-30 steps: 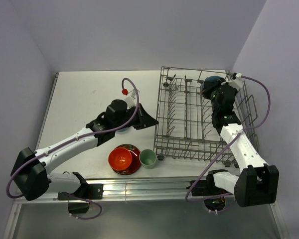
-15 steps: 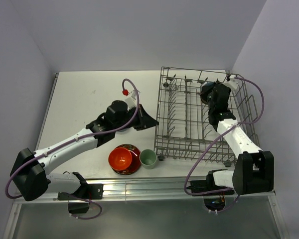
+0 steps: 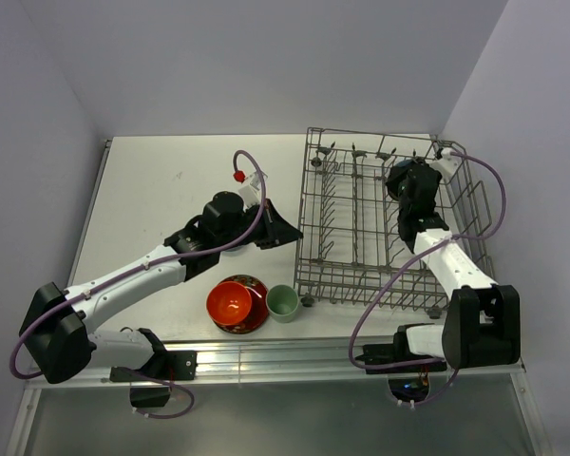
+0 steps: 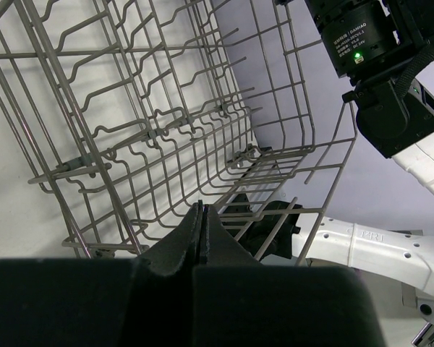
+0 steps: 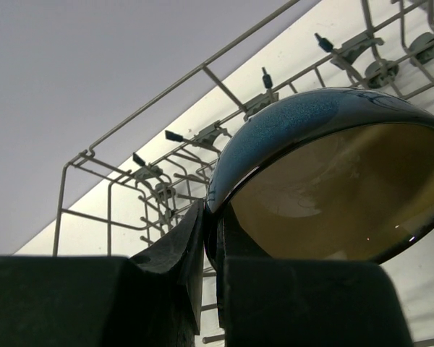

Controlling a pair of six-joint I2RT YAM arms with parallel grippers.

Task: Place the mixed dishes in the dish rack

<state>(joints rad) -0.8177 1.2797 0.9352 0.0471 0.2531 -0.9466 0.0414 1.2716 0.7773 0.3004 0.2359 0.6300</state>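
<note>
The blue bowl is hanging above the pegs near the rack's far edge, so I will move my right gripper back a little and lower the bowl next.
My right gripper (image 5: 211,210) is shut on the rim of a blue bowl (image 5: 296,123) with a dark edge and a pale yellowish inside. It holds the bowl tilted on edge over the tines at the far right of the grey wire dish rack (image 3: 351,218). In the top view the right gripper (image 3: 400,180) mostly hides the bowl. My left gripper (image 3: 290,231) is shut and empty, just outside the rack's left wall (image 4: 166,108). An orange-red bowl (image 3: 230,303) sits on a red patterned plate (image 3: 257,286). A pale green cup (image 3: 282,302) stands beside them.
The rack fills the right half of the white table (image 3: 161,180), close to the right wall. The plate, bowl and cup sit near the front edge, by the rack's front left corner. Purple cables loop off both wrists.
My right arm has drawn in and carried the blue bowl a little left and lower into the rack. The left arm has stayed put.
</note>
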